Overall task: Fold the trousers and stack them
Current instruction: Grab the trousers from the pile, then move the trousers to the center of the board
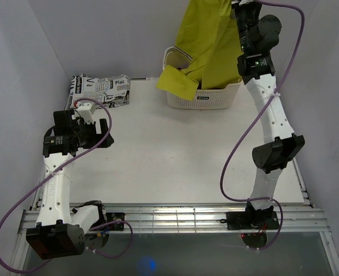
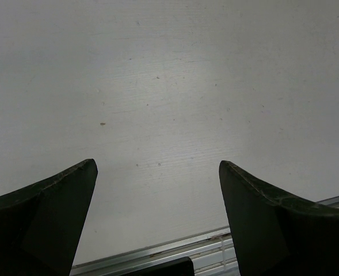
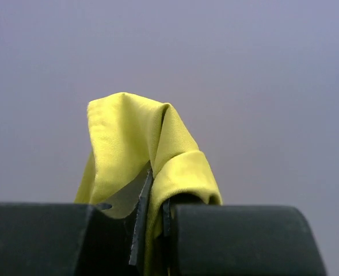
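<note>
My right gripper will next move back and down over the bare table by the basket's near side and let go of the trousers [image 1: 206, 43], because they still hang into the basket.
The mustard-yellow trousers [image 1: 206, 43] hang from the top of the overhead view down into the white basket [image 1: 204, 99], with one folded end [image 1: 178, 83] draped over the basket's left rim. My right gripper [image 3: 155, 201] is raised high above the basket and shut on a bunched fold of the trousers [image 3: 129, 144]. In the overhead view its fingers are out of sight beyond the top edge. My left gripper [image 2: 157, 167] hovers wide open over the bare white table [image 2: 169, 86] at the left [image 1: 103, 137], holding nothing.
A folded black-and-white newspaper-print garment [image 1: 100, 90] lies at the table's back left corner. The basket stands at the back centre-right. A metal rail [image 1: 175, 218] runs along the near edge. Grey walls close in both sides and the back.
</note>
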Tool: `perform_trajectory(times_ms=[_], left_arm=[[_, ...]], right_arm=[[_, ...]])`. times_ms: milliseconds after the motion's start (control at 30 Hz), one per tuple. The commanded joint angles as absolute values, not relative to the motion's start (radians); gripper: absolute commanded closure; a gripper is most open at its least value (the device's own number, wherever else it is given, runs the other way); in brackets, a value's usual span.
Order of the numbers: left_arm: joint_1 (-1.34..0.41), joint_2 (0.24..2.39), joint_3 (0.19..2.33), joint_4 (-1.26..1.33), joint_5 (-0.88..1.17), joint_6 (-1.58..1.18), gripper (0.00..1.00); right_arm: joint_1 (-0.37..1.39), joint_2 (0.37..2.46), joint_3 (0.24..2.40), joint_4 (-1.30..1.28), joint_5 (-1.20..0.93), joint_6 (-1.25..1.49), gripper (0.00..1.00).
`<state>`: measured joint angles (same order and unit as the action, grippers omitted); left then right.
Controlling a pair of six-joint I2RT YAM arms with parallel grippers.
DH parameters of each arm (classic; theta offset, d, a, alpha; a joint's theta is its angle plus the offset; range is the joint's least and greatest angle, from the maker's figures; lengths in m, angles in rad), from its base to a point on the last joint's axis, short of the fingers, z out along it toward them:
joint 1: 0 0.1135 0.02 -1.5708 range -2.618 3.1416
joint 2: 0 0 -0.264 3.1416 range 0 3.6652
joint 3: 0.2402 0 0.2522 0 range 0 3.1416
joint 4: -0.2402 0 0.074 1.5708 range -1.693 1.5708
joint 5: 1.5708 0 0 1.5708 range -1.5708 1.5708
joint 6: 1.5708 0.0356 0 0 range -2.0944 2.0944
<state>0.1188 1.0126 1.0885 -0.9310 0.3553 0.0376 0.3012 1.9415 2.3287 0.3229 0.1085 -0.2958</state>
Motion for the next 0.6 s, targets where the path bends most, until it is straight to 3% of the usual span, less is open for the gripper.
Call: perform_trajectory(times_ms=[0,300,533,567], left_arm=[[0.120,1.015,1.134,-0.908,0.341,0.017,0.02],[0.121,1.026,1.157,-0.907,0.353,0.011,0.02],[0.123,1.042,1.149,-0.900,0.367,0.012,0.02],[0.121,1.045,1.146,-0.897,0.368,0.014,0.02]], right_arm=[[0.324,1.768,2.347,0.511,0.026,-0.285,0.92],[0.380,1.447,2.136,0.397,-0.155,-0.164,0.92],[0.380,1.090,1.507,0.232,-0.275,-0.192,0.92],[0.380,1.051,1.341,0.192,-0.273,-0.195,0.92]])
